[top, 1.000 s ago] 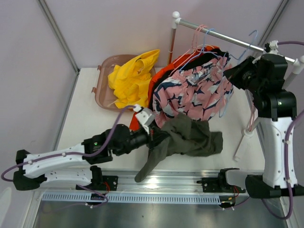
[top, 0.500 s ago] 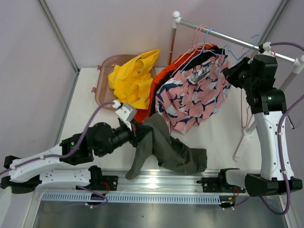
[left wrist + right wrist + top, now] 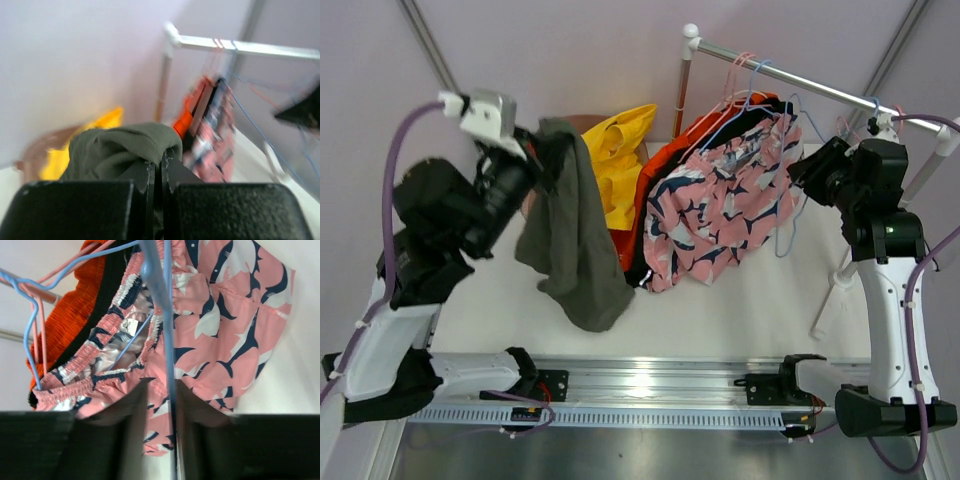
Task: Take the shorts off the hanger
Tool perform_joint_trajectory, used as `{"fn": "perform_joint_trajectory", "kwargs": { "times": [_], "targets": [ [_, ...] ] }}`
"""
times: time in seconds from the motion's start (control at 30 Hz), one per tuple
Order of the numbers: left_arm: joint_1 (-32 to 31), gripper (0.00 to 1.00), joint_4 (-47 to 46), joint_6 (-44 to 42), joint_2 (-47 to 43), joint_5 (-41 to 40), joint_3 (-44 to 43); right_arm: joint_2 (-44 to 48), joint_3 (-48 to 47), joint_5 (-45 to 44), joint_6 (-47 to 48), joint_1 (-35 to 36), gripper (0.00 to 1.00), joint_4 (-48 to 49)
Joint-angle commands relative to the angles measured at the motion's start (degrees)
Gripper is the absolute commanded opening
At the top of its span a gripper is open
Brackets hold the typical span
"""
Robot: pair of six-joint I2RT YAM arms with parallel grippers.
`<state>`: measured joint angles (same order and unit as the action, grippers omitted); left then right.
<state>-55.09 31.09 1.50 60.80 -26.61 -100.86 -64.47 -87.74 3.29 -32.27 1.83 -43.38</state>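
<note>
My left gripper moves the olive-green shorts [image 3: 575, 240] outward next, lowers them into the basin holding the yellow shorts and releases them.
My left gripper [image 3: 542, 150] is raised high at the left and shut on the dark olive-green shorts [image 3: 575, 240], which hang free from it above the table; the left wrist view shows the cloth [image 3: 120, 145] pinched between the closed fingers [image 3: 161, 160]. The pink patterned shorts [image 3: 720, 210] hang on a hanger on the rail [image 3: 800, 85], with black [image 3: 107, 290] and orange shorts [image 3: 665, 170] behind them. My right gripper [image 3: 805, 160] is by the pink shorts [image 3: 230, 330], jaws apart [image 3: 161, 390], with a blue hanger wire [image 3: 167, 315] running between them. The yellow shorts [image 3: 620, 150] lie at the back.
The yellow shorts rest in a pink-brown basin [image 3: 45, 145], partly hidden behind the olive-green shorts in the top view. The rack's white post [image 3: 685, 85] stands at the back and its leg [image 3: 830, 300] at the right. A metal strip runs along the near edge.
My left arm has swung up and to the back left, lifting the olive-green shorts off the table. My right gripper has moved down slightly.
</note>
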Motion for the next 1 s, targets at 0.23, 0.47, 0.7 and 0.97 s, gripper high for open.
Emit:
{"fn": "perform_joint_trajectory", "kwargs": {
  "times": [0.23,0.47,0.7,0.97],
  "targets": [
    [29.50,0.00,3.21,-2.03,27.69,18.87,-42.13,4.79,5.56,3.21,0.81,-2.88,0.99,3.03],
    [45.86,0.00,-8.22,12.56,43.07,32.85,-41.97,9.61,11.63,4.89,0.36,-3.06,0.99,3.74],
    [45.95,0.43,-7.03,11.59,54.51,29.86,-33.44,13.92,7.77,-0.29,2.30,-3.06,0.99,-1.62],
    [43.32,0.99,-6.56,10.28,40.57,27.93,-10.62,19.55,3.37,-1.28,-1.91,-3.06,0.99,-1.28]
  ]
}}
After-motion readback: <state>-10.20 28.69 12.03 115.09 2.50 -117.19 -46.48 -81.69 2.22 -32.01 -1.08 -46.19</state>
